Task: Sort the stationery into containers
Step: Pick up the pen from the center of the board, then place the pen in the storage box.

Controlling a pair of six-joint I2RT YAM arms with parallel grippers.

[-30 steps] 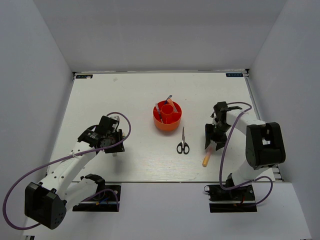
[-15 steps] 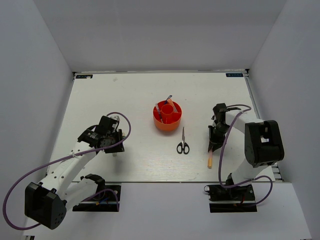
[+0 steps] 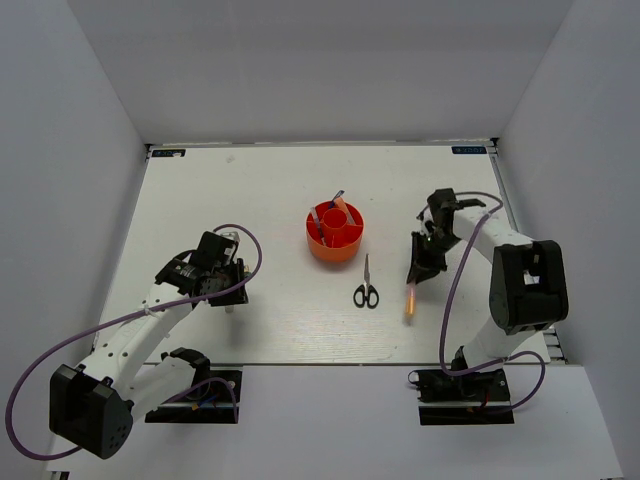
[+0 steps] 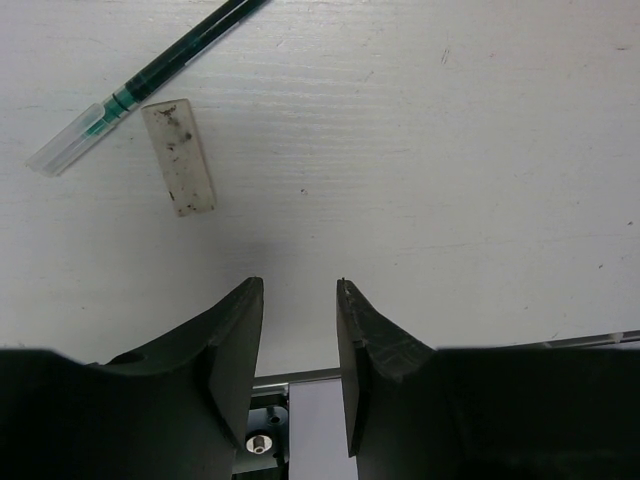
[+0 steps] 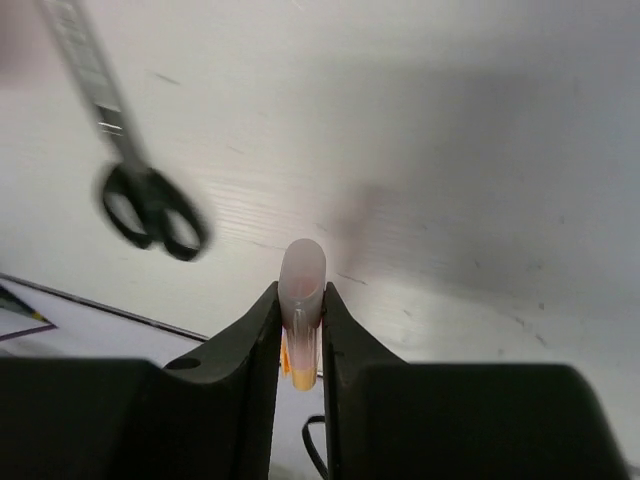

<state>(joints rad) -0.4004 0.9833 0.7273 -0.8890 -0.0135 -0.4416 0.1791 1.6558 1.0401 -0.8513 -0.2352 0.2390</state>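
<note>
The robot will lift its right gripper outward over the side of the tub closest to it, then lower the highlighter (image 3: 410, 301) and let it go inside, because other pieces already stand there.
The round red-orange tub (image 3: 318, 243) stands mid-table with a slim blue pen (image 3: 338, 196) and other pieces standing in it. Small black-handled scissors (image 3: 366, 289) (image 5: 148, 203) lie just in front of it. My right gripper (image 3: 416, 272) (image 5: 300, 296) is shut on the orange-yellow highlighter (image 3: 410, 301) (image 5: 302, 272), which hangs off the table to the right of the scissors. My left gripper (image 3: 228, 288) (image 4: 300, 292) hovers open over bare table with nothing between its fingers. A slim dark pen with a clear cap (image 4: 150, 78) lies beyond its fingertips.
A small dirty whitish block (image 4: 179, 156) lies beside the pen in the left wrist view. The table's near edge and rail (image 4: 300, 376) run just behind the left fingers. White walls enclose the table on three sides.
My right gripper has closed on the highlighter, raised it off the table and shifted slightly left toward the scissors. The left arm has stayed put.
</note>
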